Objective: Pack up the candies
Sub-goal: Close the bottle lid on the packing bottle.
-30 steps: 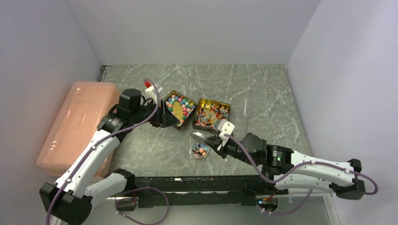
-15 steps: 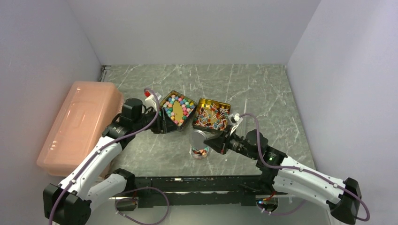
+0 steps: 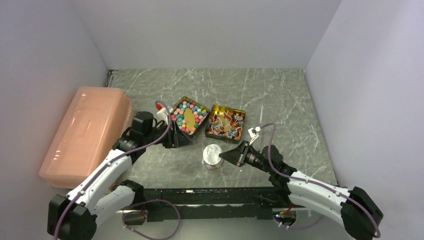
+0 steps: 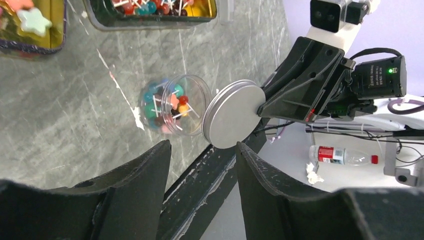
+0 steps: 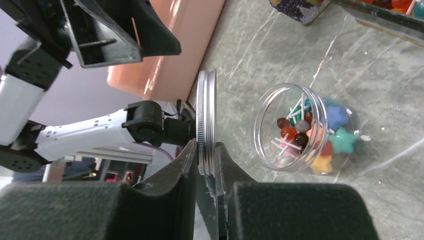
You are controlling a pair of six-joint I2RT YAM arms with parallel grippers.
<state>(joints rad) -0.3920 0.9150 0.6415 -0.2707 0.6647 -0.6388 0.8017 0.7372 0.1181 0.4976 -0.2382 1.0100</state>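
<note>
The jar's opening point(image 5: 288, 127) lies uncovered below my right gripper, so that gripper will next lower the silver lid until it meets the opening and let go of it there.
A small clear jar point(image 5: 305, 127) stands near the table's front edge, holding candies point(image 5: 292, 132): little balls on white sticks and star-shaped sweets. My right gripper point(image 5: 206, 150) is shut on the rim of a round silver lid point(image 5: 206, 122). The lid hangs just above the jar's mouth, apart from it. From above, the lid point(image 3: 213, 153) hides the jar, with the right gripper point(image 3: 229, 156) at its right. More candies fill two gold tins point(image 3: 176, 107) point(image 3: 244, 116) behind. My left gripper point(image 3: 178, 138) hangs open and empty left of the jar point(image 4: 172, 105), below the first tin.
A large pink lidded box point(image 3: 85, 132) lies along the left wall. The table's front edge and a black rail point(image 3: 200, 192) run just below the jar. The grey walls close in the back and both sides.
My right arm has brought the lid down and frontwards from behind the jar to over its mouth. My left gripper has drawn back from the star-candy tin toward the front, still open.
</note>
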